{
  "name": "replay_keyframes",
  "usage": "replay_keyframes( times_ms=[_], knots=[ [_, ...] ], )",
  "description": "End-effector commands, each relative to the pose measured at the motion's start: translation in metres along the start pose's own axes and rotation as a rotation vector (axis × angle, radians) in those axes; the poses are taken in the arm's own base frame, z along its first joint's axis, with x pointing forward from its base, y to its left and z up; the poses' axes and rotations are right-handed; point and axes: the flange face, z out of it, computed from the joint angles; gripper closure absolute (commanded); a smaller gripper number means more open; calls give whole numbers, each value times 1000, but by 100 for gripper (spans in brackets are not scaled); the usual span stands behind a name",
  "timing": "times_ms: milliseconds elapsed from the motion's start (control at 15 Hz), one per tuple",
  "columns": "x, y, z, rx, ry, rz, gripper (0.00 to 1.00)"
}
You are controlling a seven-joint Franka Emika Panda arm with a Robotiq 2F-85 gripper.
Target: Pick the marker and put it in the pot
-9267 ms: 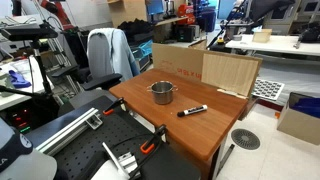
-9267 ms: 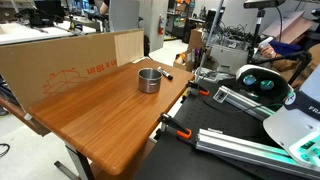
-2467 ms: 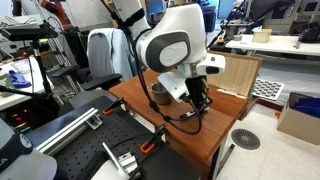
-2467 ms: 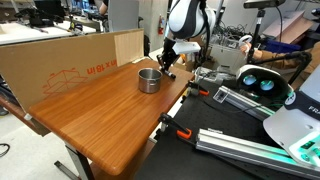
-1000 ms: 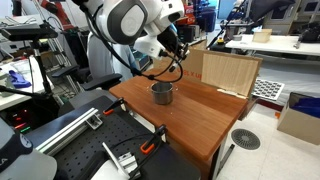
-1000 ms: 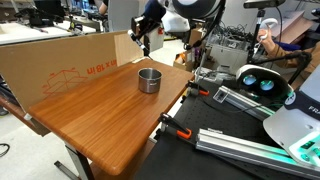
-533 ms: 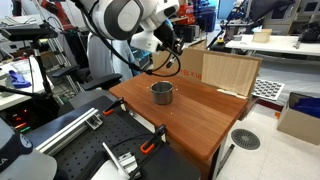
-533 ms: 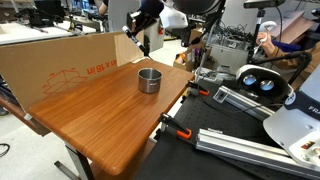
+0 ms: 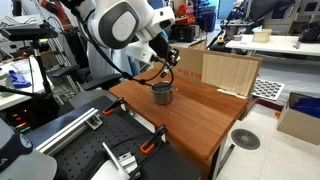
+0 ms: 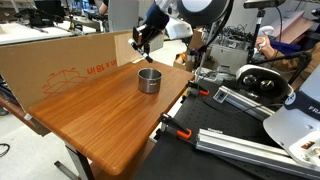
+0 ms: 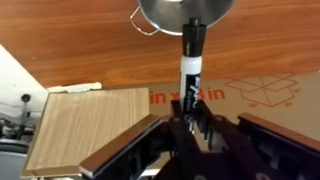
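Observation:
Next, my gripper brings the marker (image 11: 189,68) down until the marker's tip reaches inside the pot, since the marker still hangs well above the pot's rim.
In the wrist view my gripper (image 11: 188,118) is shut on the marker (image 11: 189,68). The marker's black-and-white body sticks out from between the fingers toward the pot (image 11: 186,10). That shiny steel pot fills the top edge of the wrist view, straight beyond the marker's tip. In both exterior views the gripper (image 9: 166,57) (image 10: 140,43) hangs in the air above the pot (image 9: 162,93) (image 10: 149,80), well clear of its rim. The pot stands upright on the wooden table (image 9: 215,125). The marker can be seen in the second exterior view as a black-and-white stick held in the gripper.
Cardboard sheets (image 9: 228,72) and a long box (image 10: 70,65) stand along the table's back edge. Orange clamps (image 9: 148,147) grip the edge of the black board beside the table. A chair with a jacket (image 9: 108,55) stands behind the table. Metal rails (image 10: 250,150) lie beside the table.
The arm has swung across and the gripper, now holding the marker, has lifted off the table and then come down a little toward the pot. The pot has not moved.

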Motion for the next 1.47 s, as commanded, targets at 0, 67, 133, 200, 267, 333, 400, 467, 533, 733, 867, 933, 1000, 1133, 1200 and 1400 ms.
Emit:
replay_keyframes(
  times_ms=[0,67,133,200,267,333,400,467,533,733,867,933,1000,1133,1200,1400],
  knots=[
    [-7,-2,7,1,-23,0,95],
    [-8,-1,9,0,-28,0,95],
    [-9,0,11,-2,-31,-2,95],
    [-10,0,14,-1,-37,-2,95],
    [-12,0,17,-3,-42,-4,95],
    [-14,1,19,-5,-48,-6,95],
    [-18,0,23,-3,-59,-4,95],
    [-20,-1,26,-2,-68,-3,95],
    [-24,-2,30,0,-80,-1,95],
    [-33,-3,40,2,-106,0,95],
    [-41,-2,47,-1,-127,3,55],
    [-44,-2,49,0,-134,3,53],
    [-46,-2,51,2,-140,3,47],
    [-47,-3,51,6,-143,7,33],
    [-46,-4,50,7,-140,6,26],
    [-44,-6,48,12,-133,4,3]
  ],
)
